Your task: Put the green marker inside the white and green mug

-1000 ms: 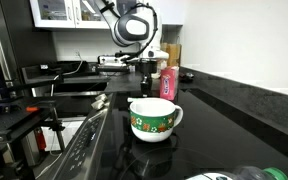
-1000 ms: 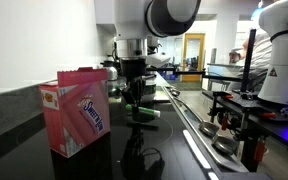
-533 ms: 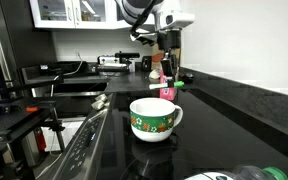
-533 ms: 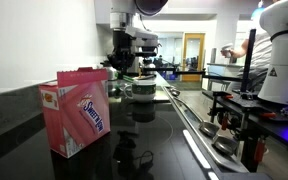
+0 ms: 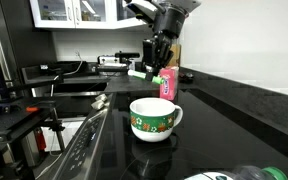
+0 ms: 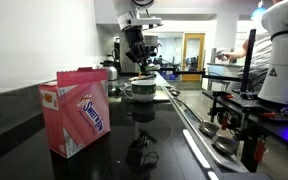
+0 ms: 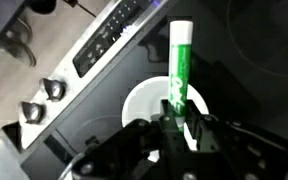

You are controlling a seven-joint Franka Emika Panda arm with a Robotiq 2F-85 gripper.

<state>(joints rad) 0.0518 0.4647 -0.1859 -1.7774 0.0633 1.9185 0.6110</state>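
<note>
The green marker comes down in my gripper next, across toward the mug and into the mug's opening.
My gripper (image 5: 150,63) is shut on the green marker (image 5: 142,71) and holds it level in the air, well above the black counter. In the wrist view the green marker (image 7: 180,62) sticks out from between the jaws (image 7: 177,118), pointing away. The white and green mug (image 5: 154,118) stands upright on the counter, below and nearer the camera than the gripper. From the wrist view the mug's white opening (image 7: 156,104) lies directly under the marker. In an exterior view the mug (image 6: 142,88) sits beneath the gripper (image 6: 139,62).
A pink box (image 6: 77,112) stands on the counter, seen small behind the gripper as a pink carton (image 5: 167,83). A stove with knobs (image 7: 46,90) borders the counter (image 5: 234,125). A second robot (image 6: 279,50) stands at the side.
The gripper has lifted and swung with the marker in it, moving from near the pink box to a spot above the mug. The mug and box have not moved.
</note>
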